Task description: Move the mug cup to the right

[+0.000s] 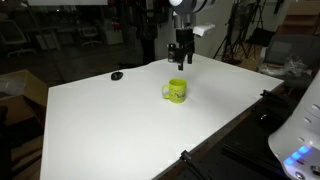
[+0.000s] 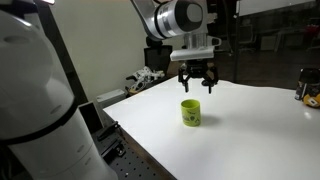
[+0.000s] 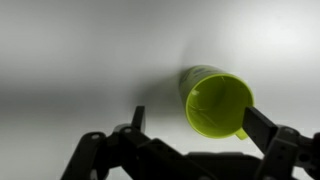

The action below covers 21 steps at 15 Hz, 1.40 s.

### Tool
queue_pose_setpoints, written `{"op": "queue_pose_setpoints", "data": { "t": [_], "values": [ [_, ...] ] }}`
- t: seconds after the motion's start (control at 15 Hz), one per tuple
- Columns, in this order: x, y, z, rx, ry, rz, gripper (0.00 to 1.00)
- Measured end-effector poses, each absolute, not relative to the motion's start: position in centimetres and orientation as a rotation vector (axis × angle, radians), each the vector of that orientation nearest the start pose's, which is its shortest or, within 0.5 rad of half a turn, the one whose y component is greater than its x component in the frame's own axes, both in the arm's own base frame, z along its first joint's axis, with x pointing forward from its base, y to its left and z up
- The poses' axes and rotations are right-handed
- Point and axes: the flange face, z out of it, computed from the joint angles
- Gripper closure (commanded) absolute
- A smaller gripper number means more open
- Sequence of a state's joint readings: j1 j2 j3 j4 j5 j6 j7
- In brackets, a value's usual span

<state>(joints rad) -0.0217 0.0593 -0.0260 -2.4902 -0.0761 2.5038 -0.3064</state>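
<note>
The side of the mug away from the handle is between my fingers, so my open gripper needs to go down astride the mug's rim away from the handle, with one finger into the mug's opening.
The yellow-green mug stands upright on the white table, seen in both exterior views. My gripper hangs above and a little behind it, also visible in an exterior view, clear of the mug. In the wrist view the mug shows from above with its handle toward the lower right, and my open fingers spread wide on either side of its near rim. Nothing is held.
A small flat black object lies near the table's far left edge. Dark items stand at the table's far corner. The table edge and a rail run along the near side.
</note>
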Motion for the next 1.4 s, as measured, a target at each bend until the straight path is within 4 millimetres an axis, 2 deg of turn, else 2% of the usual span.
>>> {"op": "queue_pose_setpoints", "data": {
  "t": [0.4,0.87,1.33,1.4],
  "values": [
    [46.4,-3.5,23.6,-3.140,-0.457,0.123,0.00],
    [46.5,-2.5,20.0,-3.113,-0.458,0.184,0.00],
    [47.2,-2.3,17.7,-3.109,-0.474,0.189,0.00],
    [47.5,-2.3,17.6,-3.110,-0.476,0.185,0.25]
  ]
}}
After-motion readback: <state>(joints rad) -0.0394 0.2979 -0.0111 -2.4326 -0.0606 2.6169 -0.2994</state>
